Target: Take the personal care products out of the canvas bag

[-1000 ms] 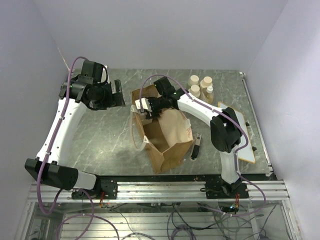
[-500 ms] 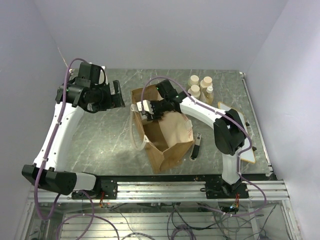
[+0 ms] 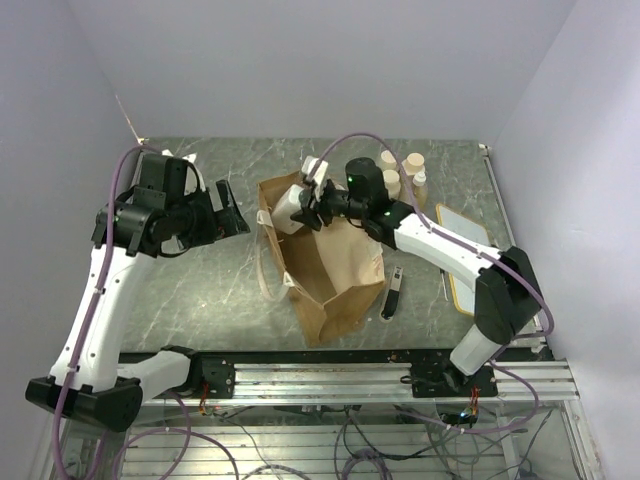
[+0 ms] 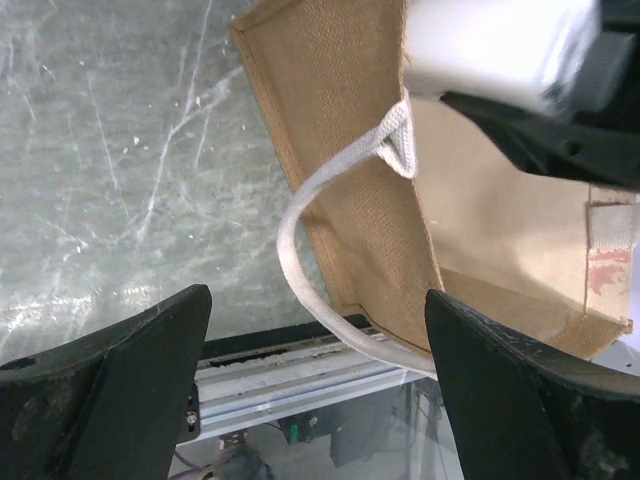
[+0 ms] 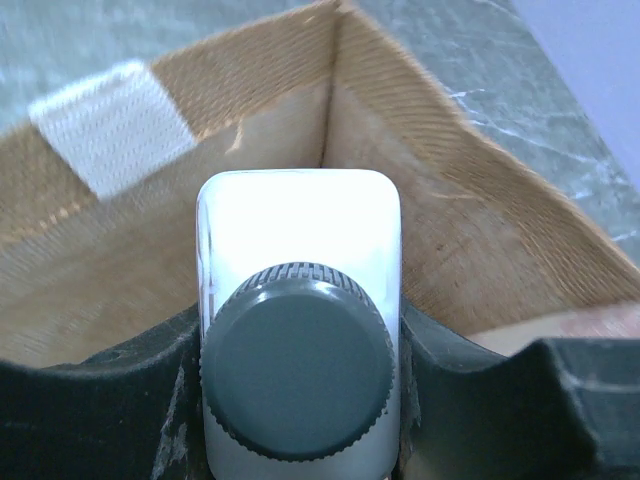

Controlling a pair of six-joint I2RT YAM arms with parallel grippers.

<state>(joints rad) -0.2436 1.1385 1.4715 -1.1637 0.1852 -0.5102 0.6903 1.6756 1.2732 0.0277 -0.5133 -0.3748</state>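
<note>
Cream bottles stand outside the bag [image 3: 335, 270], right of my right gripper in the top view, so I will lower the white bottle to their near side and release it.
The tan canvas bag [image 3: 335, 270] stands open mid-table, cream strap hanging on its left side; it also shows in the left wrist view [image 4: 350, 150] and the right wrist view [image 5: 480, 220]. My right gripper [image 3: 303, 205] is shut on a translucent white bottle [image 3: 289, 210] with a black cap [image 5: 297, 371], held partly inside the bag's far end. The bottle shows in the left wrist view [image 4: 495, 45] too. My left gripper [image 3: 228, 205] is open and empty, left of the bag. Several cream bottles with tan caps [image 3: 400, 170] stand behind the bag.
A black and grey box cutter [image 3: 392, 293] lies right of the bag. A white wood-framed board [image 3: 475, 250] lies at the right, partly under my right arm. The table's metal rail [image 3: 330, 380] runs along the near edge.
My right gripper has risen with the white bottle, still partly inside the bag. My left arm has drawn back and slightly up to the left.
</note>
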